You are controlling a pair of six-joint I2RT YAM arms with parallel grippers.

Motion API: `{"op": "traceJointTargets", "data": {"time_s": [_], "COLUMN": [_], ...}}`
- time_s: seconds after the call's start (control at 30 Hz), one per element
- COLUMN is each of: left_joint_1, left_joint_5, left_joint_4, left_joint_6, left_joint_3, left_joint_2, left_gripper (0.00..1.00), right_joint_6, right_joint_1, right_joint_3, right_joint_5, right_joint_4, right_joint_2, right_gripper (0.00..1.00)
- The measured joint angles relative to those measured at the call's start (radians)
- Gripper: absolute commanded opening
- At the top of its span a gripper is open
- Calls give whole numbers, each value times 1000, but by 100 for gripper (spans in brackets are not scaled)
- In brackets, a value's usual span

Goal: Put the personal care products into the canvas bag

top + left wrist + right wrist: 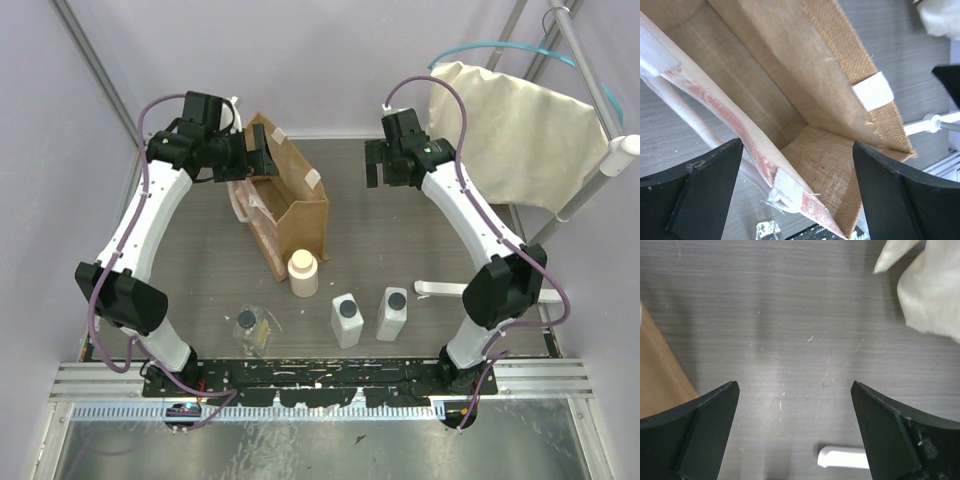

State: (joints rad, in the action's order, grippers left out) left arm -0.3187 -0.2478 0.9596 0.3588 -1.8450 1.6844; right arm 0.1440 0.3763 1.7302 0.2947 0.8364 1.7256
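The right gripper draws back and down around the white bottle nearest the flat strip (392,314) next. The bottle stands below and back from that gripper's fingers, still outside the bag (300,205).
The tan canvas bag (300,205) stands open at the back middle of the table. My left gripper (262,153) is open over its far left rim. In the left wrist view the gripper (797,150) has its jaws wide apart either side of the bag's near wall (825,165), not touching it. My right gripper (382,165) is open and empty above bare table to the right of the bag, as the right wrist view (795,385) also shows. The cream bottle (303,272), two white bottles (347,320) (392,313) and the wrapped black-capped item (250,322) stand on the table in front.
A large cream cloth sheet (520,130) with teal cord hangs on a rack at the back right; it also shows in the right wrist view (935,290). A flat white strip (440,289) lies near the right arm. The bag's pale handle (660,100) hangs outside its left wall.
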Motion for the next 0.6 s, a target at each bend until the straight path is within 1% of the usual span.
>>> {"op": "traceJointTargets", "data": {"time_s": [0.13,0.23,0.37,0.47,0.6], "left_joint_1": [2,20,79,124,142], "left_joint_5": [45,101,166,195,208], "left_joint_4": [-20,-28,-51,-98,-135], "left_joint_6": [13,17,37,50,55], "left_joint_3": [-27,-27,-27,-27,-29], "left_joint_2": [-26,-26,-7,10,22], "left_gripper": [98,98,98,98,98], "right_joint_6": [77,132,197,249,332], "right_joint_1": [3,11,34,58,111], "right_joint_3": [-31,-105,-256,-370,-481], "right_joint_5": [-47,-83,-134,-175,-216], "right_joint_4": [90,157,228,272,316], "right_joint_2": [-77,-136,-225,-302,-391], "right_gripper": [100,100,100,100,100]}}
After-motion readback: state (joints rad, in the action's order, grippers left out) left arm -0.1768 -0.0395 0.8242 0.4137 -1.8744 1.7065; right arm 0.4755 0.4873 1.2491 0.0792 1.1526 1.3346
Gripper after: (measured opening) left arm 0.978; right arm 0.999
